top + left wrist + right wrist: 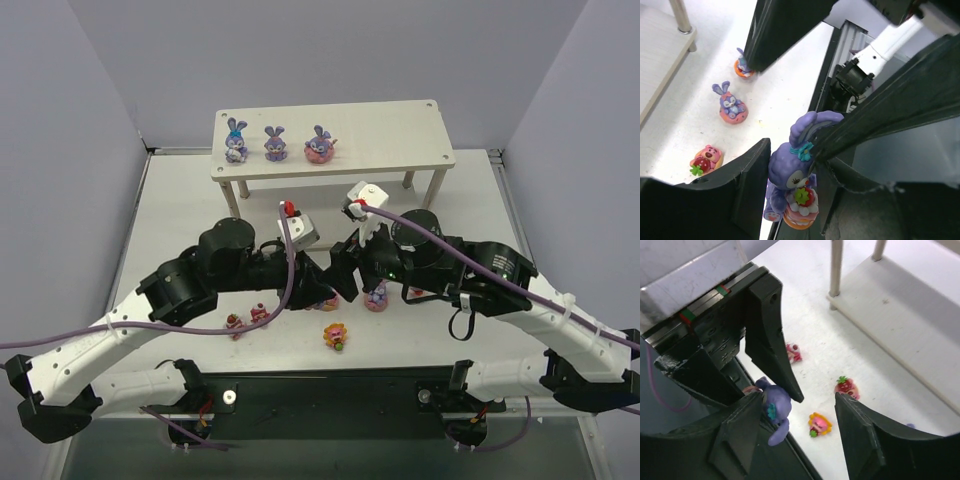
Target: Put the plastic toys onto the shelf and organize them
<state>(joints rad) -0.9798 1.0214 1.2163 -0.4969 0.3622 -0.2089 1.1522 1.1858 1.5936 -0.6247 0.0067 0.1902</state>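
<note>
I will next carry the bunny outward with my left gripper to the bare shelf top (378,150) beside the bunny row and release it there to lengthen that row.
A purple long-eared bunny (792,172) holding a strawberry cake hangs between my two arms above the table, and my left gripper (790,150) is shut on it. My right gripper (799,397) stands open around the same bunny (776,407), which still rests against its left finger (740,435). From above, both grippers meet at mid-table, left gripper (322,285) against right gripper (348,275), and the held bunny is hidden there. Three bunnies (275,145) stand in a row on the left of the shelf (400,125) top.
Loose toys lie on the white table: two pink pieces (259,313), a yellow-pink one (337,334) and a bunny on a pink base (376,296). The shelf's lower board (910,315) and thin legs (836,270) stand just beyond the grippers.
</note>
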